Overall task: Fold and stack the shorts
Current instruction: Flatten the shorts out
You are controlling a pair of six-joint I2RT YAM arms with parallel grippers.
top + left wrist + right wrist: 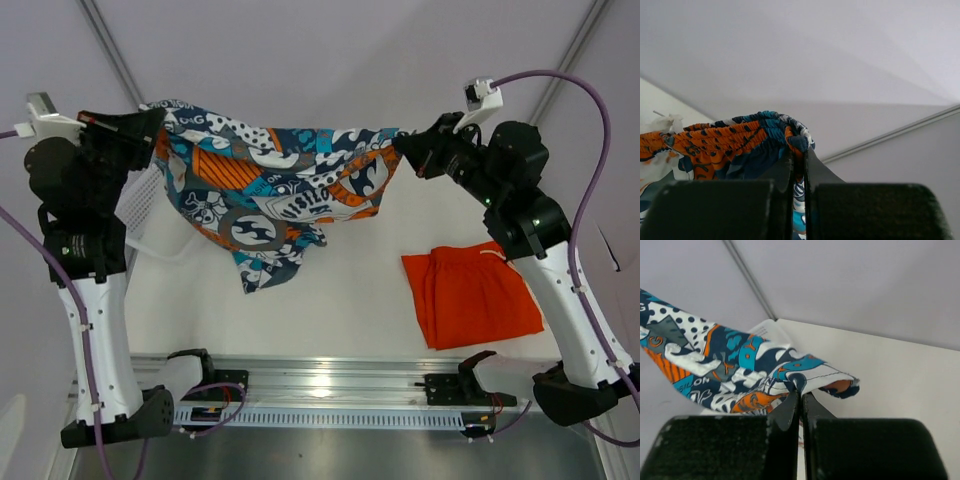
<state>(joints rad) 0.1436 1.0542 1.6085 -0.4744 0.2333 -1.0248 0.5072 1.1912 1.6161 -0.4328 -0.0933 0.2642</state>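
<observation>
The left gripper will carry the shorts' waistband down to the tabletop clear of the basket, which lies below the gripper and to its right in the top view, and release it there.
The patterned shorts (270,190) hang stretched in the air between both arms, sagging toward the table. My left gripper (150,135) is shut on their gathered waistband at the upper left; the wrist view shows the orange and blue elastic (740,142) pinched between the jaws. My right gripper (405,143) is shut on the other end, a hem corner (815,380) in its wrist view. The plain orange shorts (472,295) lie folded flat on the table at the right, below my right arm.
A white mesh basket (140,215) stands at the left behind the hanging cloth; it also shows in the right wrist view (767,332). The metal rail (330,385) runs along the near edge.
</observation>
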